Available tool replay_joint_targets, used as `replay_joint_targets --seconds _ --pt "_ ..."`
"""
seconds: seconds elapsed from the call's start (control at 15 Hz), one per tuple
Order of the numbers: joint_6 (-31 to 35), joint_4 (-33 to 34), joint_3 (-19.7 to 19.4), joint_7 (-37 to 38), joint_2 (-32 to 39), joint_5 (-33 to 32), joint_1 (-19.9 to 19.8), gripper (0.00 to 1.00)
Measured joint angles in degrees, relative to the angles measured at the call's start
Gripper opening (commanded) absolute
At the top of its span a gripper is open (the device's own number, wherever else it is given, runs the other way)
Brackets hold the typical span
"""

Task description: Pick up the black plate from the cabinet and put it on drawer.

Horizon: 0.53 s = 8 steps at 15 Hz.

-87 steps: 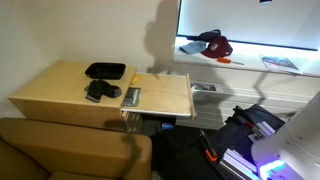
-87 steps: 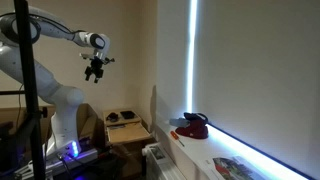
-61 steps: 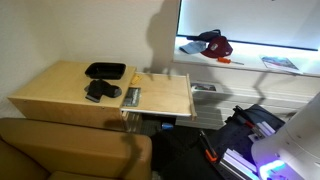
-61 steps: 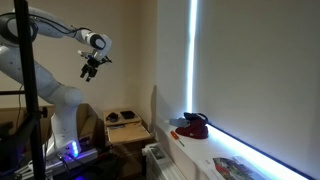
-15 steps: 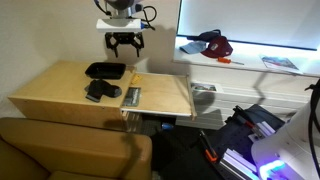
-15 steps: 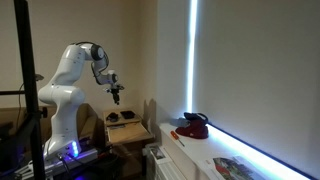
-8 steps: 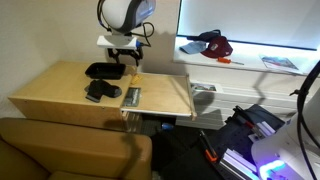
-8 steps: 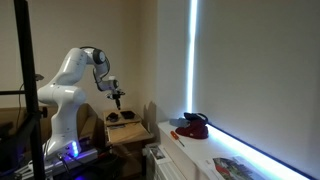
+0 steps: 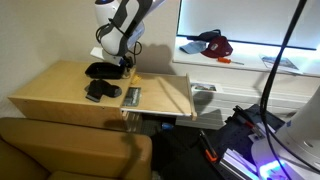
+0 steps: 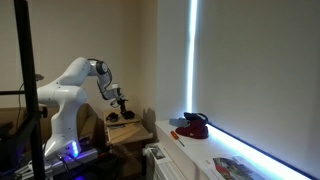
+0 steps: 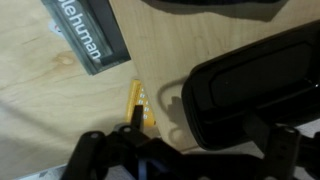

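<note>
My gripper moves down next until its open fingers straddle the plate's rim by the yellow strip, then closes, since it lies below, between them.
The black plate (image 9: 99, 70) lies at the back of the cabinet (image 9: 50, 90) top. In the wrist view the plate (image 11: 255, 85) fills the right side on the pale wood. My gripper (image 9: 122, 66) has come down at the plate's right end and hangs low over it, as the exterior view also shows (image 10: 122, 104). In the wrist view the gripper (image 11: 185, 158) is open, with one finger (image 11: 88, 155) over a small yellow strip and the other over the plate's rim. The drawer (image 9: 165, 95) sticks out to the right of the cabinet with a dark labelled box on it.
A lumpy black object (image 9: 97, 91) lies in front of the plate; the box (image 11: 85, 30) shows in the wrist view beside a small yellow strip (image 11: 141, 104). A brown sofa back (image 9: 70, 150) stands in front. A red cap and a dark cap sit on the white counter.
The arm has swung down from above the cabinet. The gripper has dropped to the plate's right end. The plate and other objects have not moved.
</note>
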Motion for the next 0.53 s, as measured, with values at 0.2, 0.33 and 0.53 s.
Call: replay_joint_targets --seconds 0.2,0.33,0.53 --pt "-0.06 2.85 -0.29 1.05 1.81 0.90 -0.20 1.00" --pt "-0.31 2.97 0.25 0.13 1.87 1.35 -0.48 1.00" --pt "-1.38 3.73 4.00 -4.02 4.62 7.31 -3.55 1.00"
